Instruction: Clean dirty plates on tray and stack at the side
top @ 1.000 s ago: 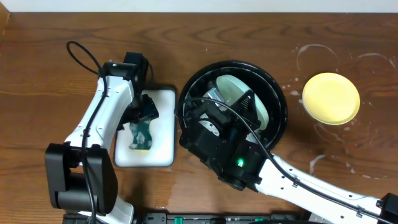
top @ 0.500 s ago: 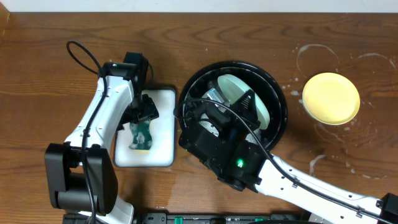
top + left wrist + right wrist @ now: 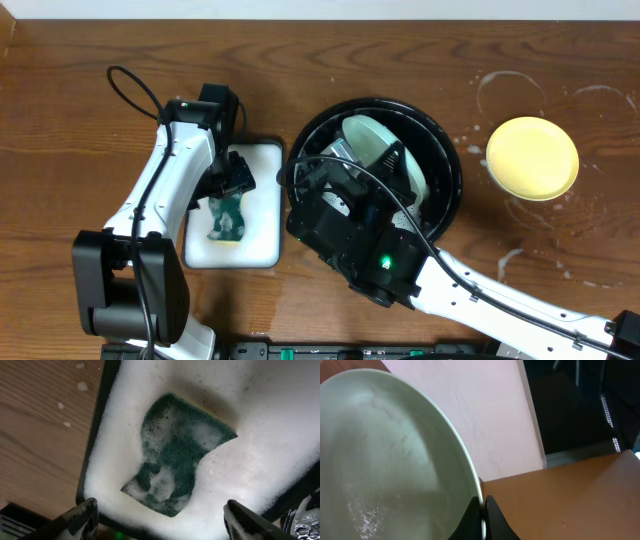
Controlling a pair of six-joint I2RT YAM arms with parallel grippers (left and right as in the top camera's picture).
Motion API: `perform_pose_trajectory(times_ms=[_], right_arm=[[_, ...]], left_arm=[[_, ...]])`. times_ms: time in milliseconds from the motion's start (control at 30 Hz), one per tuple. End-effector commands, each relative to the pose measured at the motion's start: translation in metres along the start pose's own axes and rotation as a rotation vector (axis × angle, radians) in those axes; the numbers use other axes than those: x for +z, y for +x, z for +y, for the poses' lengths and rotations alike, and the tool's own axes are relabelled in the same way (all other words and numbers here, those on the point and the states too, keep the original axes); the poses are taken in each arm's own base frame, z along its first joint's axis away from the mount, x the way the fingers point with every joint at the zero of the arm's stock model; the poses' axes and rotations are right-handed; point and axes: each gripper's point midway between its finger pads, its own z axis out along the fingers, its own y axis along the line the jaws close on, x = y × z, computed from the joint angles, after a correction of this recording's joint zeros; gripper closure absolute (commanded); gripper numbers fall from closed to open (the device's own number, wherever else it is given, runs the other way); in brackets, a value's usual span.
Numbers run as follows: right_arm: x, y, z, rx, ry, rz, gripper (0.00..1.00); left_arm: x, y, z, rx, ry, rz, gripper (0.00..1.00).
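The right gripper swings across next and releases the mint-green plate flat on the yellow plate, since that plate lies to the gripper's right in the overhead view.
The round black tray holds a pale mint-green plate, tilted up on edge. My right gripper is shut on that plate's rim; in the right wrist view the fingers pinch the edge of the wet green plate. Whether another plate lies under it is hidden by my arm. A yellow plate lies flat on the soapy wood patch at the right. My left gripper is open above a green sponge in foam; it also shows in the overhead view.
A black rectangular tray full of foam sits left of the round black tray, with the sponge in it. Whitish soap rings mark the wood at the right. The table's far edge runs along the top.
The green plate in my right gripper has tipped and risen slightly toward the far side of the round black tray. The left arm has not moved.
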Motion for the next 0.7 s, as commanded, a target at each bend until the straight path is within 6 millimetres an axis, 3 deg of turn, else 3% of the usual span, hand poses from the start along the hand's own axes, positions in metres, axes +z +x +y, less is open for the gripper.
perform_pose_trajectory(times_ms=[0,667], right_arm=[[0.001,-0.001,-0.005,0.041,-0.012,-0.003,0.99],[0.025,0.011,-0.002,0.07,-0.057,0.052,0.99]], left_arm=[[-0.001,-0.002,0.004,-0.001,-0.017,-0.01,0.19],[-0.001,-0.002,0.004,-0.001,-0.017,-0.01,0.19]])
